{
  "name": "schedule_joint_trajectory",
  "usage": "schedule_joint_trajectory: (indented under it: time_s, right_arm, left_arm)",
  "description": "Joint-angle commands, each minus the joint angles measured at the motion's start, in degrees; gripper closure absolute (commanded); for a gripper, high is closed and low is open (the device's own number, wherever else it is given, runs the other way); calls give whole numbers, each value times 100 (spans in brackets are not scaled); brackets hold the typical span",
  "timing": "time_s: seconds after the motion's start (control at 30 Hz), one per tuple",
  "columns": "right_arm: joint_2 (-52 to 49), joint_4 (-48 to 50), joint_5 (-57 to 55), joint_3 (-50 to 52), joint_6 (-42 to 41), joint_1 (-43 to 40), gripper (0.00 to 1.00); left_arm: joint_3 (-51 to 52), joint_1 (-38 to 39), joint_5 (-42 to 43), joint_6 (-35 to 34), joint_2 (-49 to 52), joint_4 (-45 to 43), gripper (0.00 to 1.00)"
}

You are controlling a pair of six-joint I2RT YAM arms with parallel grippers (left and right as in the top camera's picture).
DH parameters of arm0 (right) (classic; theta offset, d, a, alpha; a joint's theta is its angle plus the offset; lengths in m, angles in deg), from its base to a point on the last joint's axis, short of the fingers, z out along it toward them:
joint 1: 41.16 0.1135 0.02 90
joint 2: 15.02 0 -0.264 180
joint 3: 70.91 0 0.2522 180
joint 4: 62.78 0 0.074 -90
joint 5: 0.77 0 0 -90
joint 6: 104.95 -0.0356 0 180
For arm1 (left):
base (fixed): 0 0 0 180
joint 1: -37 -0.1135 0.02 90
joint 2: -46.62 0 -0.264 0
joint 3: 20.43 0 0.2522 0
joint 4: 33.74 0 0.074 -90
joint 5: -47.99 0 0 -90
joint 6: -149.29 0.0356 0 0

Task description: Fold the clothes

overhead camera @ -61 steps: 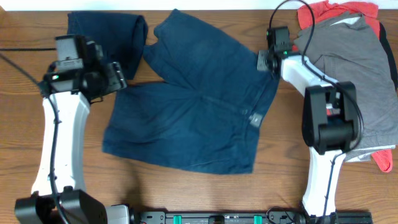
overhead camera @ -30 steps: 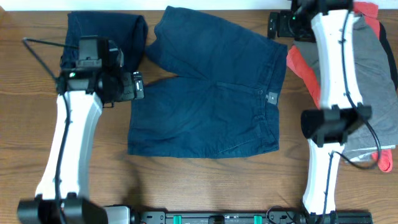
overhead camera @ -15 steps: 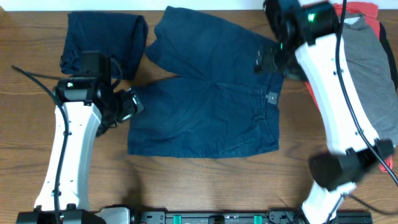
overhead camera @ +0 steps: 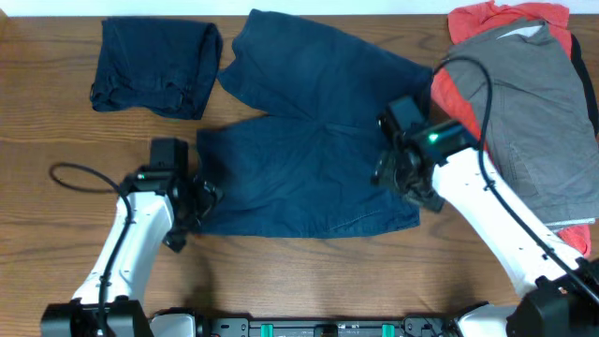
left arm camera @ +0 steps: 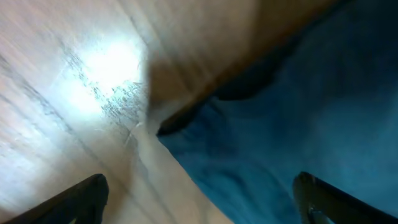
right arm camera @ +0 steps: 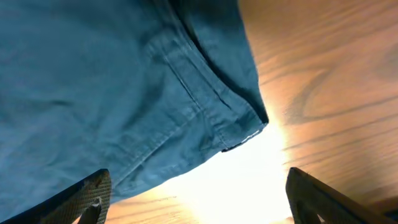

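My left gripper moves down next, fingers still open, onto the near corner of the leg hem [left arm camera: 179,142]. That corner of blue cloth [left arm camera: 292,118] lies just below it.
Dark blue shorts [overhead camera: 309,140] lie spread flat in the middle of the wooden table. My left gripper [overhead camera: 192,211] hovers at their near left corner, open; in the left wrist view the blue cloth [left arm camera: 292,118] fills the right side, and its edge lies between the fingertips [left arm camera: 81,199] of the left gripper [left arm camera: 202,205]. My right gripper [overhead camera: 404,183] is over the near right corner by the waistband. It is open in the right wrist view [right arm camera: 199,199], with the hem corner [right arm camera: 242,127] just ahead of it. Nothing is held.
A folded dark blue garment [overhead camera: 154,65] lies at the back left. A pile of grey [overhead camera: 524,112] and red clothes [overhead camera: 505,17] sits at the right edge. A black cable [overhead camera: 84,178] loops beside the left arm. Bare wood [overhead camera: 309,271] runs along the front.
Both arms have come toward the front of the table. The left gripper dropped to the shorts' near left corner and the right rose and swung from the back to the near right corner.
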Motion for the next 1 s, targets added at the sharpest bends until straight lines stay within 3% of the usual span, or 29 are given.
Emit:
schedule_joint_trajectory:
  time_s: [0.0, 0.27, 0.37, 0.6, 0.77, 0.97]
  right_arm:
    - [50, 234, 302, 354, -173, 50, 14]
    - [50, 664, 553, 922, -168, 61, 20]
    - [50, 752, 647, 1099, -168, 61, 20]
    - [50, 776, 745, 1451, -310, 61, 20]
    - [48, 1488, 671, 2006, -680, 57, 23]
    - [48, 2350, 192, 2632, -1147, -13, 25]
  left_arm:
    - [341, 2, -103, -507, -28, -282, 8]
    - [1104, 0, -334, -964, -26, -1156, 21]
    - [1309, 0, -374, -977, -24, -1541, 32]
    - [1646, 2, -369, -1034, 166, -2105, 66]
    - [1676, 2, -369, -1217, 382, -2153, 93]
    - [1676, 2, -369, -1215, 424, -2168, 94]
